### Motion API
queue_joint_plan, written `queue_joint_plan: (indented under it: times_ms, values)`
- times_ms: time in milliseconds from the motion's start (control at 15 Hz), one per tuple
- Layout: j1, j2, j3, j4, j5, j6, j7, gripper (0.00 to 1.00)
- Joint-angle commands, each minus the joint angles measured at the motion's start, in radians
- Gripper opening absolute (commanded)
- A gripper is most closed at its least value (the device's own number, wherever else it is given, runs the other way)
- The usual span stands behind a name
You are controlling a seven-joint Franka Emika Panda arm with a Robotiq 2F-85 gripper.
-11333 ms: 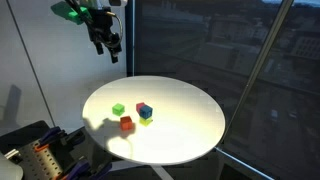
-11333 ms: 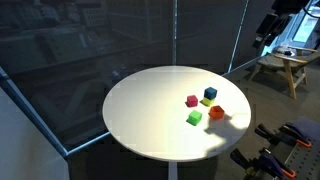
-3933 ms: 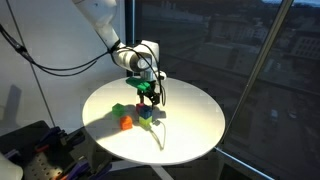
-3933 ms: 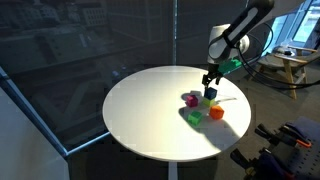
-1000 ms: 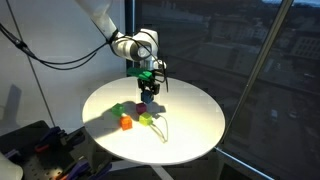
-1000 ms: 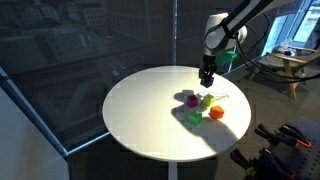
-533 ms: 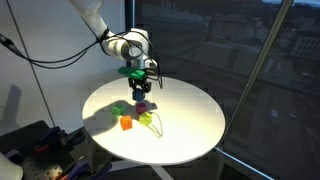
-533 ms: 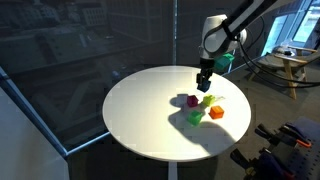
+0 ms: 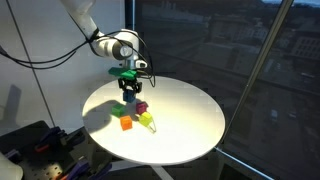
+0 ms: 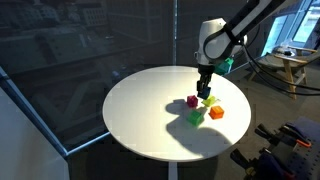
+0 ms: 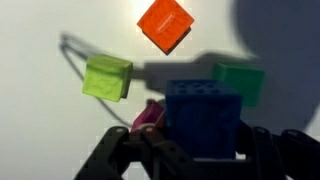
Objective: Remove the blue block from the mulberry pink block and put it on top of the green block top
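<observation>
I should next move my gripper to the right in the wrist view and lower the blue block (image 11: 204,112) onto the green block (image 11: 239,82), because the green block is below on that side.
My gripper (image 11: 203,138) is shut on the blue block (image 11: 204,112), a dark blue cube that I hold in the air above the round white table (image 9: 190,120). In both exterior views the gripper (image 9: 130,92) (image 10: 205,90) hangs over the group of blocks. The mulberry pink block (image 11: 148,117) (image 9: 141,107) (image 10: 192,101) sits bare on the table, just beside the blue block in the wrist view. The green block (image 11: 240,82) (image 10: 196,117) lies in shadow a short way beyond the blue block.
A red-orange block (image 11: 165,25) (image 9: 125,123) (image 10: 216,113) and a yellow block (image 11: 107,77) (image 9: 147,121) (image 10: 210,102) lie close to the others. The table's edge (image 10: 130,135) is well away from the blocks. Dark window panes stand behind it.
The gripper has come down, closed on the blue block and lifted it off the yellow block, toward the green block. The blocks on the table have not moved.
</observation>
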Motion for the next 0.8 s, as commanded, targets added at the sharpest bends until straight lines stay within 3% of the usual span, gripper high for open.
queue_joint_plan:
  times_ms: [0,733]
  values:
    - [0.017,-0.050,0.007,-0.048,-0.052,-0.030,-0.016,0.27]
    - [0.056,0.004,0.038,-0.041,-0.103,-0.027,-0.030,0.27]
